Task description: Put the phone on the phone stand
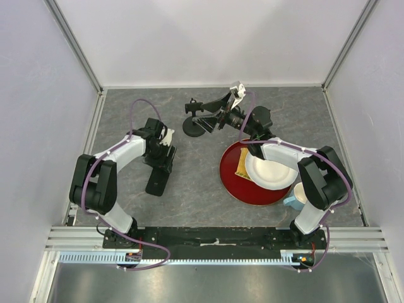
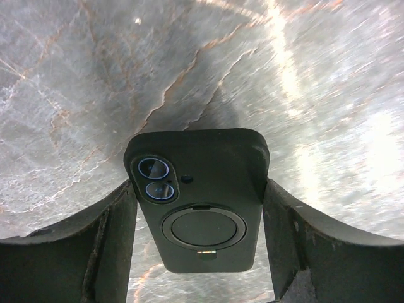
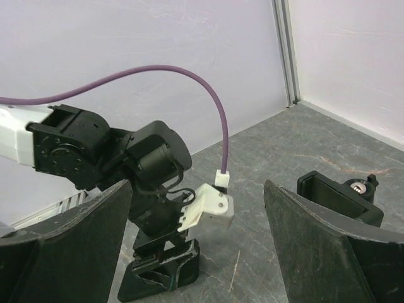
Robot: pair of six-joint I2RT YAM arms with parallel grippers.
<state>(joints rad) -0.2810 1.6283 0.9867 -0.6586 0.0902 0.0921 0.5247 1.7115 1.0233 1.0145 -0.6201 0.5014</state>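
The phone's far end is left clear by my left gripper. My right gripper will next move back and to the left in the top view, tipping downward, onto that end of the phone.
The phone (image 2: 202, 189) lies back-side up between my left gripper's fingers, with its twin lenses and round ring showing. In the top view the phone (image 1: 156, 182) is held left of centre, just above the table, its far end under my left gripper (image 1: 163, 158). My left gripper (image 2: 201, 202) is shut on the phone, one finger against each long edge. The phone stand (image 1: 192, 127) stands at centre back, and its clamp head (image 3: 341, 197) shows just past my right finger. My right gripper (image 1: 211, 120), beside the stand, is open and holds nothing (image 3: 197, 208).
A red plate (image 1: 237, 183) at right carries a white plate (image 1: 271, 170) and a yellow cloth (image 1: 243, 165). A light blue cup (image 1: 293, 201) stands by the right arm's base. White walls enclose the grey marbled table (image 1: 202, 202) on three sides.
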